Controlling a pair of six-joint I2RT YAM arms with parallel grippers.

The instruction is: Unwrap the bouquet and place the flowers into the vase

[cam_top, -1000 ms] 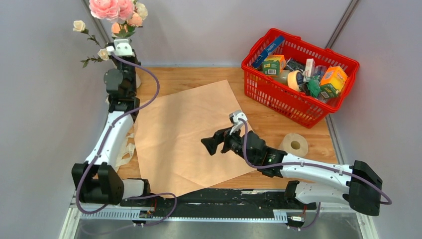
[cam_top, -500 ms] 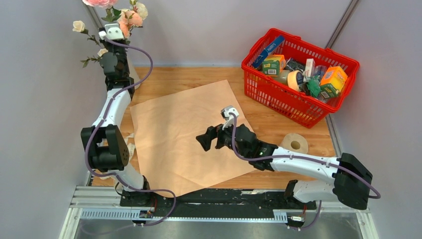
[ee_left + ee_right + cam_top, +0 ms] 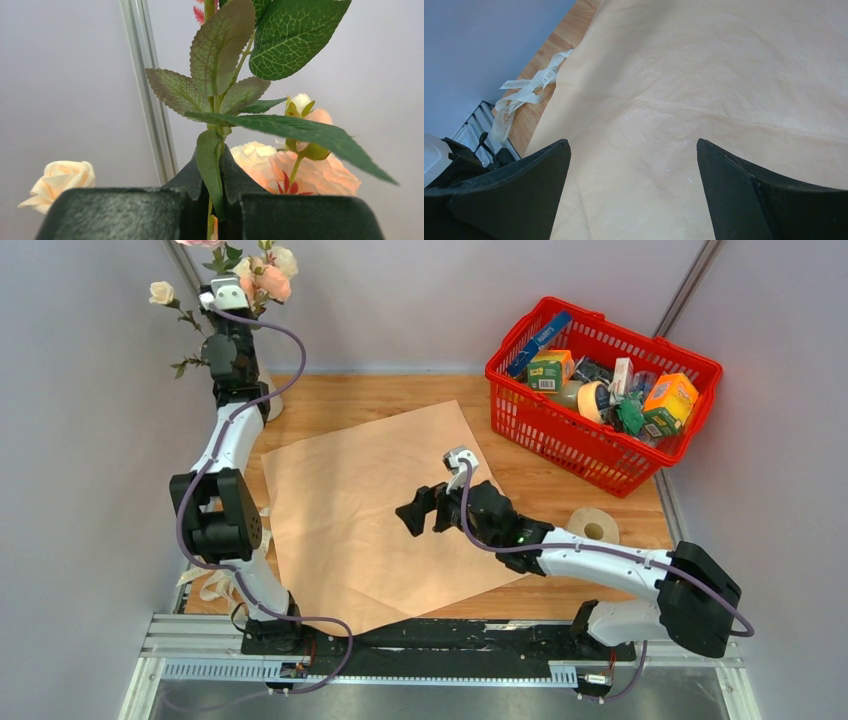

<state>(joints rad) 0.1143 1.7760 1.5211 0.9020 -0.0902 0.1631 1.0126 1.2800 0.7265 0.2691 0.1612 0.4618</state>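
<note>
The off-white vase (image 3: 273, 403) is below the robot's left gripper and the pink flower is held high, so the robot needs to lower its green stem down into the vase and let it go.
The pink rose, on a thin green stem, is held high at the far left corner, above the peach and cream roses in the vase, and its bloom runs out of the top view. My left gripper (image 3: 235, 286) is shut on the pink rose's stem. In the left wrist view its fingertips (image 3: 214, 165) pinch a stem and a leaf, with a peach rose (image 3: 300, 172) behind. The bouquet's paper (image 3: 370, 510) lies unfolded and flat, peach side up. My right gripper (image 3: 425, 510) hovers open over it, nothing between its jaws (image 3: 631, 145). An off-white bit of the vase (image 3: 271, 403) shows behind the left arm.
The cream ribbon (image 3: 215, 585) lies loose at the paper's left edge, also seen as a ribbon (image 3: 526, 87) in the right wrist view. A red basket (image 3: 520, 420) full of small goods stands at the back right. A tan tape roll (image 3: 590, 530) sits just behind the right arm.
My left arm has stretched toward the back left corner, carrying a pink rose with it. My right gripper has drifted a little left over the paper, still open.
</note>
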